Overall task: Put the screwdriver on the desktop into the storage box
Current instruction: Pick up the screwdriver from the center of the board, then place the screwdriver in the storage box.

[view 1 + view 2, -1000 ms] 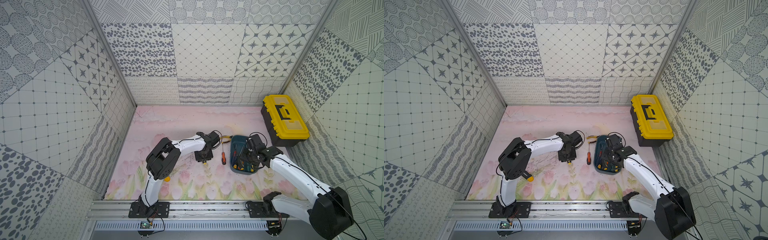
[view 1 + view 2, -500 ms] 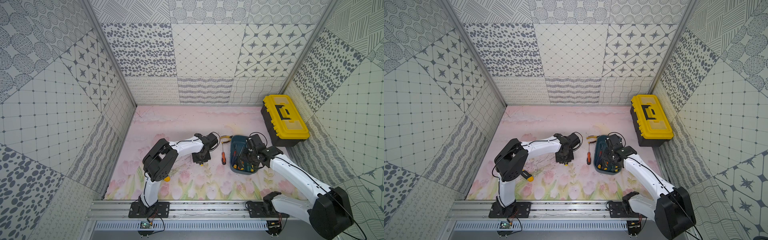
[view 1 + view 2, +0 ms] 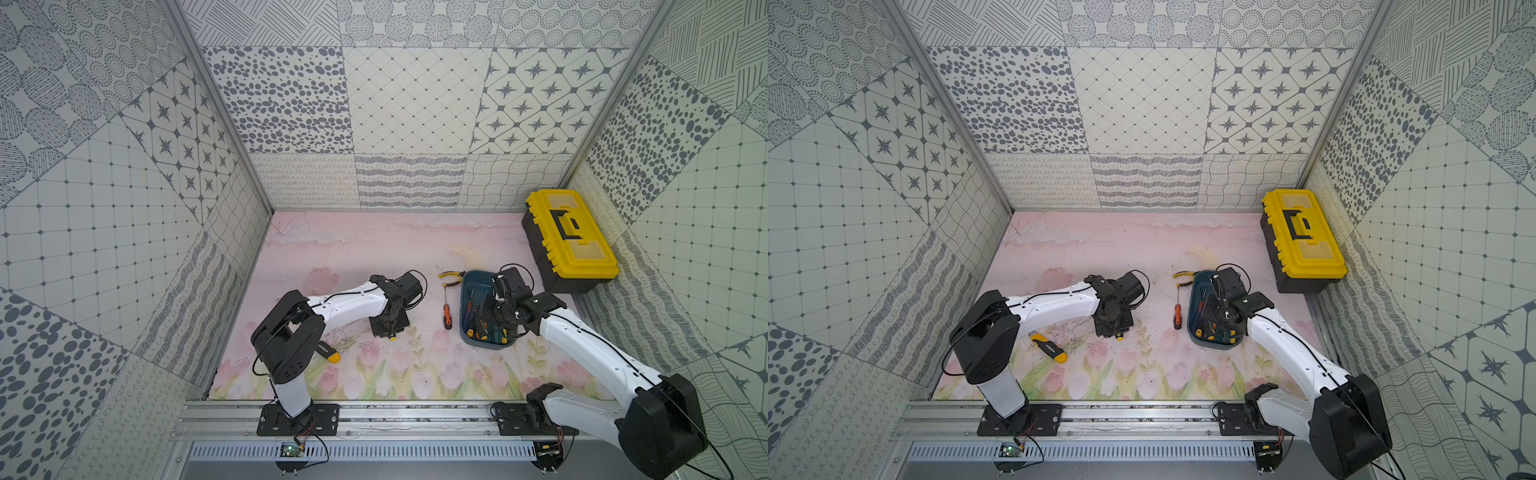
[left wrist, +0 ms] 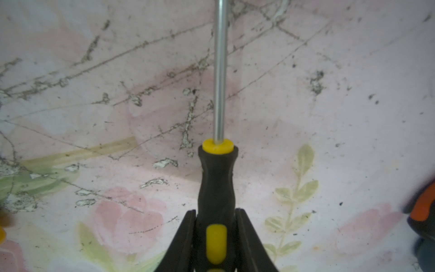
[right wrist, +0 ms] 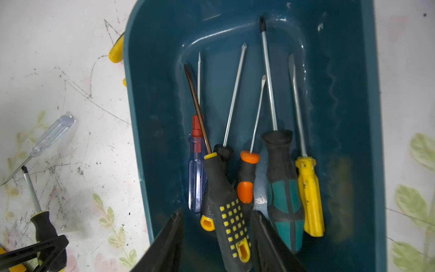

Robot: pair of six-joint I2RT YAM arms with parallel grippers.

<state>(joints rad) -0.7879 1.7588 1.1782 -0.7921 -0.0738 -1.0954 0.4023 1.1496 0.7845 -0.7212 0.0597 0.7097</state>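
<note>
My left gripper rises next, crosses the storage box's rim and releases inside the storage box's nearer side [image 3: 468, 321], since the box stands past the orange-handled screwdriver from it.
A black-and-yellow screwdriver [image 4: 216, 179] has its handle between my left gripper [image 4: 215, 212] fingers, which are shut on it. Its steel shaft runs low over the pink tulip desktop [image 3: 353, 249]. In both top views the left gripper [image 3: 389, 328] [image 3: 1113, 328] points down, left of the teal storage box [image 3: 467, 291] [image 3: 1196, 291] [image 5: 153, 117]. My right gripper [image 5: 217, 212] [image 3: 486, 316] hangs open inside the box over several screwdrivers, astride a black handle with yellow dots [image 5: 231, 223]. An orange-handled screwdriver [image 3: 446, 316] lies on the desktop between the left gripper and the box.
Yellow-handled pliers [image 3: 451, 276] lie at the box's far left corner. A yellow-and-black utility knife [image 3: 1049, 348] lies by the left arm. A clear-handled screwdriver [image 5: 50, 136] lies beside the box. The yellow-lidded toolbox [image 3: 569, 237] stands at the right wall.
My left gripper has shifted a little toward the front and left, and its jaws have stayed closed on the black-and-yellow handle. The right arm has stayed over the box.
</note>
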